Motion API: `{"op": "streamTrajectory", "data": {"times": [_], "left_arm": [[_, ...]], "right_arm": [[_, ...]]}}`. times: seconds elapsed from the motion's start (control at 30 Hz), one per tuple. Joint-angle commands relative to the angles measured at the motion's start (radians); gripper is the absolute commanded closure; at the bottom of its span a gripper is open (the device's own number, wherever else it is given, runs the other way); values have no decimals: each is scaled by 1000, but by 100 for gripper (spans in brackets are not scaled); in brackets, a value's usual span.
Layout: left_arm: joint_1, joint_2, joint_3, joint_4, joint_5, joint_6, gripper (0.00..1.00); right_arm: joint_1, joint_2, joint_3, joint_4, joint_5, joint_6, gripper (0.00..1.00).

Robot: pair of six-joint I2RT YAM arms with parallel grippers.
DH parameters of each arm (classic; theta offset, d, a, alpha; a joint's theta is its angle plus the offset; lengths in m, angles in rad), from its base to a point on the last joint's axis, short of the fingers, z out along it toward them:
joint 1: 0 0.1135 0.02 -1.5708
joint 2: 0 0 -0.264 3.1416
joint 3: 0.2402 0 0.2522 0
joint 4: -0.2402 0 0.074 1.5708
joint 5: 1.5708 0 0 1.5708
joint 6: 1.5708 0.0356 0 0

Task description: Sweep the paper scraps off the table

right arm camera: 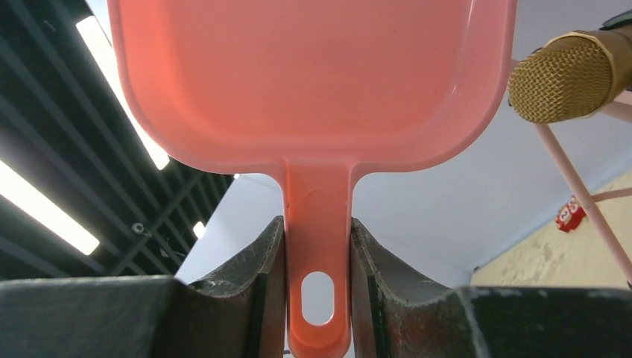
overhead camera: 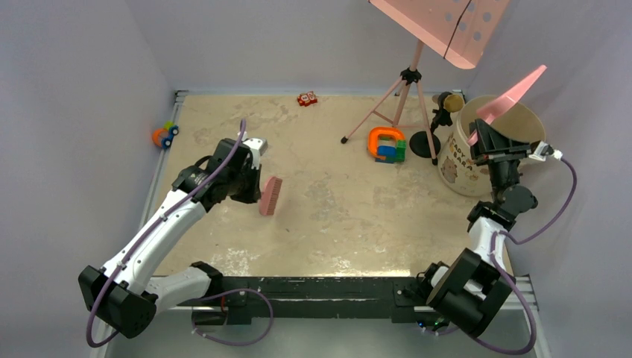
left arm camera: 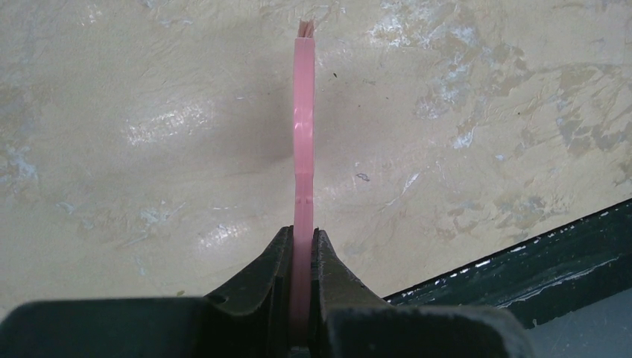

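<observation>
My right gripper moves off the bucket [overhead camera: 469, 160] next and down to the tabletop beside the orange, blue and green toy, since the dustpan looks empty.
No paper scraps show on the beige marbled table [overhead camera: 328, 224] in any view. My left gripper [overhead camera: 250, 181] is shut on a pink brush [overhead camera: 270, 195], held over the table's left middle; in the left wrist view the brush [left arm camera: 302, 134] runs edge-on up from my gripper [left arm camera: 302, 246]. My right gripper [overhead camera: 493, 153] is shut on the handle of a pink dustpan [overhead camera: 510, 97], raised and tilted over a large cream bucket [overhead camera: 469, 160] at the right edge. In the right wrist view the dustpan's inside [right arm camera: 313, 82] faces the camera above my gripper [right arm camera: 317, 246]; it looks empty.
A pink music stand [overhead camera: 406, 97] and a microphone [overhead camera: 446, 104] stand at the back right. An orange, blue and green toy [overhead camera: 386, 144] lies beside the stand. A red-and-white block [overhead camera: 307, 98] sits at the back edge; an orange and blue toy [overhead camera: 165, 135] sits at the left rail.
</observation>
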Motion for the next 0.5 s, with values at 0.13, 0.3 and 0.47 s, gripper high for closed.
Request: {"op": "streamTrajectory", "data": {"times": [0.13, 0.3, 0.47], "left_arm": [[5, 0, 1, 32, -33, 17, 100], [5, -2, -1, 31, -34, 19, 100], [5, -2, -2, 30, -33, 20, 100]], "right_arm": [[-4, -42, -21, 159, 51, 4, 100], [-4, -124, -25, -39, 26, -111, 100], [-4, -200, -165, -110, 104, -116, 100]]}}
